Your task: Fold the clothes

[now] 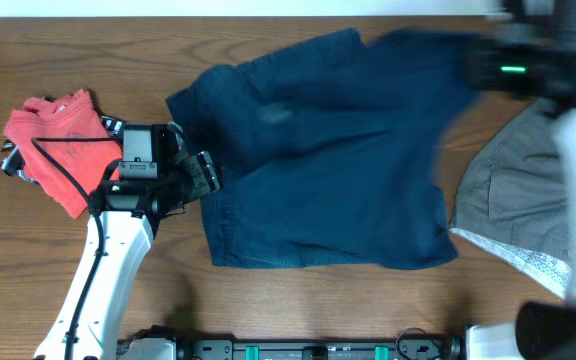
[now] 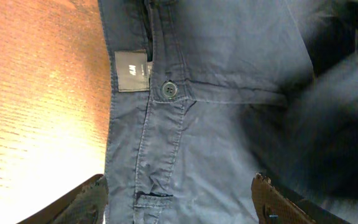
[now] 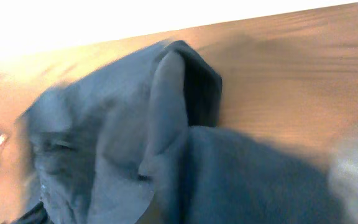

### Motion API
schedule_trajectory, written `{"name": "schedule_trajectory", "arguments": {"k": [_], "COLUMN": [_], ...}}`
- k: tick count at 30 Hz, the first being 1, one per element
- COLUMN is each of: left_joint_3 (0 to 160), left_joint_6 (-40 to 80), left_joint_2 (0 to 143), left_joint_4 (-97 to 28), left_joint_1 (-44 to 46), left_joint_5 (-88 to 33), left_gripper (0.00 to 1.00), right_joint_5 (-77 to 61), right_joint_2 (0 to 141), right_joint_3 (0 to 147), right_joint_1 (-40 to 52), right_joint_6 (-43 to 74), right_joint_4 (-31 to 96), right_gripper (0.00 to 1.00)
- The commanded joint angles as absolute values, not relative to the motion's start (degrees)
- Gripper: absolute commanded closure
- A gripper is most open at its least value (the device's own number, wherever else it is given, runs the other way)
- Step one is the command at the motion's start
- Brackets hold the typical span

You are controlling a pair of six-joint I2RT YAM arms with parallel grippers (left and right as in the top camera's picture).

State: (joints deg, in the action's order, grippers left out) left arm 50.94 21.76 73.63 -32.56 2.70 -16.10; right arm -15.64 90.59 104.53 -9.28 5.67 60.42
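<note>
The lifted navy cloth still overlaps the spread shorts, so the right gripper needs to sweep it toward the right in the overhead view, over the grey garment (image 1: 518, 188).
Navy shorts (image 1: 328, 160) lie spread across the middle of the wooden table. My left gripper (image 1: 208, 175) is open at their left edge. In the left wrist view its fingers (image 2: 179, 205) straddle the waistband (image 2: 160, 143), just below the button (image 2: 168, 90) and the grey label (image 2: 132, 70). My right gripper (image 1: 473, 62) is blurred at the far right, lifting a second navy garment, also blurred, off the shorts. In the right wrist view, bunched navy cloth (image 3: 166, 137) fills the lower part of the frame and hides most of the fingers, with bare wood beyond.
A crumpled red garment (image 1: 58, 135) lies at the left, beside my left arm. A grey garment (image 1: 518, 200) lies at the right, partly under my right arm. Bare wood (image 1: 298, 300) shows along the near edge.
</note>
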Motion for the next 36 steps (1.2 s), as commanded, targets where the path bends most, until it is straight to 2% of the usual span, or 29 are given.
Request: {"name": "schedule_trajectory", "arguments": {"k": [1,4,10,18,22,24,27,29,35,36], "left_joint_3": [50.8,50.8,50.8,50.8,50.8,50.8,50.8,50.8,50.8,50.7], "left_joint_6": [20.6,20.6,20.6,20.6,20.6,20.6,20.6,20.6,20.6,20.6], "left_joint_2": [73.8,73.8,73.8,73.8,73.8,73.8,73.8,73.8,73.8,73.8], "left_joint_4": [-32.5,-32.6,-33.9,-36.1,-36.7,-36.7,-36.8,-37.1,-38.9,-39.0], "left_joint_1": [2.4,2.4,2.4,2.4,2.4,2.4,2.4,2.4,2.4,2.4], "left_joint_5": [-15.3,-15.3,-15.3,-15.3,-15.3,-15.3,-15.3,-15.4,-15.3,-15.3], "left_gripper": [0.24,0.25,0.25,0.24,0.24,0.25,0.24,0.25,0.24,0.25], "right_joint_5": [-10.7,-5.3,22.4,35.4,28.5,16.2,-8.0,-17.9,-19.8,-18.5], "right_joint_2": [89.1,89.7,91.0,91.0,90.7,90.7,90.8,90.8,90.7,90.7], "right_joint_3": [104.9,104.4,104.0,104.2,104.2,104.2,104.1,104.1,104.1,104.1], "right_joint_1": [-15.9,-20.7,-26.9,-36.8,-38.6,-38.2,-37.2,-36.3,-32.6,-31.9], "right_joint_6": [2.6,3.1,21.8,29.4,31.2,29.1,15.5,9.8,7.4,7.2], "right_joint_4": [64.8,69.3,72.4,70.5,70.6,69.8,68.6,69.4,71.4,71.5], "right_gripper": [0.99,0.99,0.99,0.99,0.96,0.91,0.78,0.71,0.66,0.59]}}
